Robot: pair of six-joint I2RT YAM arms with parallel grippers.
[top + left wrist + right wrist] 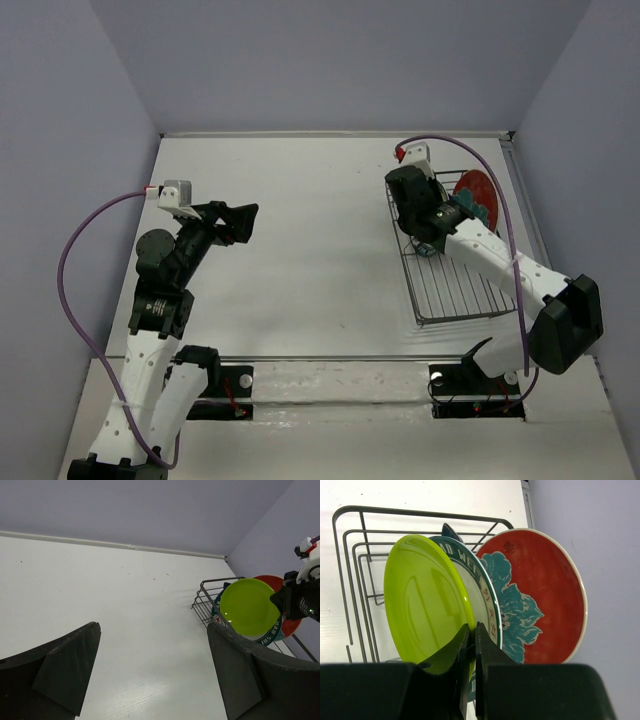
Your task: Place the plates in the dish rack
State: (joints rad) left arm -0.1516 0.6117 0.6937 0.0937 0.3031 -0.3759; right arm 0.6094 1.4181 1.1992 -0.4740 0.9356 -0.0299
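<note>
My right gripper moves down toward the rack wires (427, 249) (400, 656) beside the white plate next, then lets go of the lime plate's rim.
The dish rack (350, 570) stands at the right of the table (455, 290). Upright in it are the lime green plate (422, 610), the white plate with a green lettered rim (480, 590) and the red-and-teal plate (540, 595). The tip of the dark blue leaf plate (450, 531) peeks out behind them. The gold plate is out of view. My right gripper (471, 635) is shut on the lime plate's rim, over the rack's far end (425, 215). My left gripper (155, 675) is open and empty, raised over the table's left side (245, 220).
The lime plate (249, 606) and the rack (202, 602) also show in the left wrist view. Lavender walls close in the white table (300, 250) at the back and on both sides. The rack's near half holds no plates.
</note>
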